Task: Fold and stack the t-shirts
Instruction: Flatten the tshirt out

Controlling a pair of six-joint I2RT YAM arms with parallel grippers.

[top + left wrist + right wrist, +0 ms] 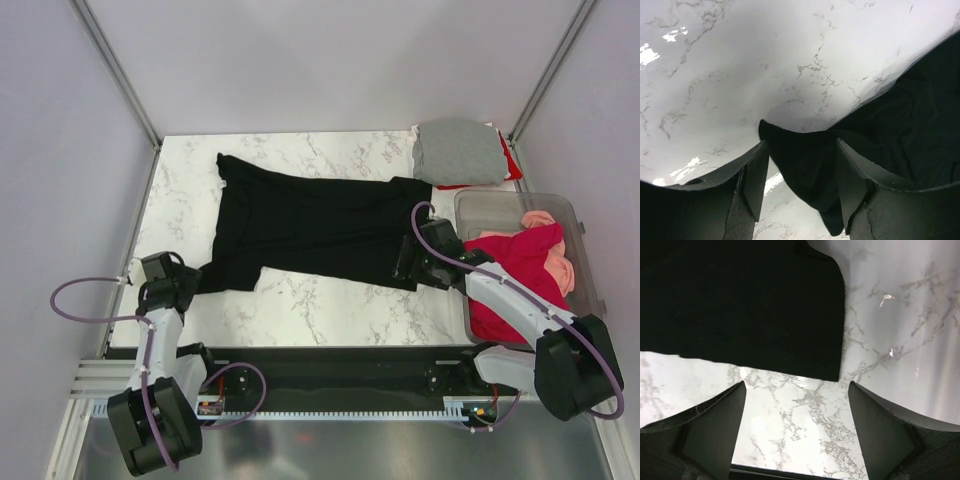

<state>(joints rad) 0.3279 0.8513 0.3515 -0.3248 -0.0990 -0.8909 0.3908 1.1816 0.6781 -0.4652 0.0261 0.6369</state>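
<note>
My right gripper straddles only bare marble, so next it lowers its fingers onto the black shirt's near corner (412, 286) (832, 373) below it, by the tub, and closes.
A large black t-shirt (310, 225) lies spread flat across the marble table. My left gripper (193, 280) is at its near left corner. In the left wrist view the gripper (802, 182) is open, and a corner of the black shirt (805, 160) lies between the fingers. My right gripper (406, 266) is at the shirt's near right corner. It is open (795, 430) over bare marble, with the shirt's edge (740, 305) just ahead of it. A folded grey shirt (460, 152) lies at the back right. A crimson shirt (515, 275) and a salmon-pink shirt (558, 262) lie in the tub.
A clear plastic tub (500, 202) stands at the right edge of the table. A bit of red cloth (511, 160) shows beside the grey shirt. Grey walls close in the back and sides. The arm bases and their cables sit along the near edge.
</note>
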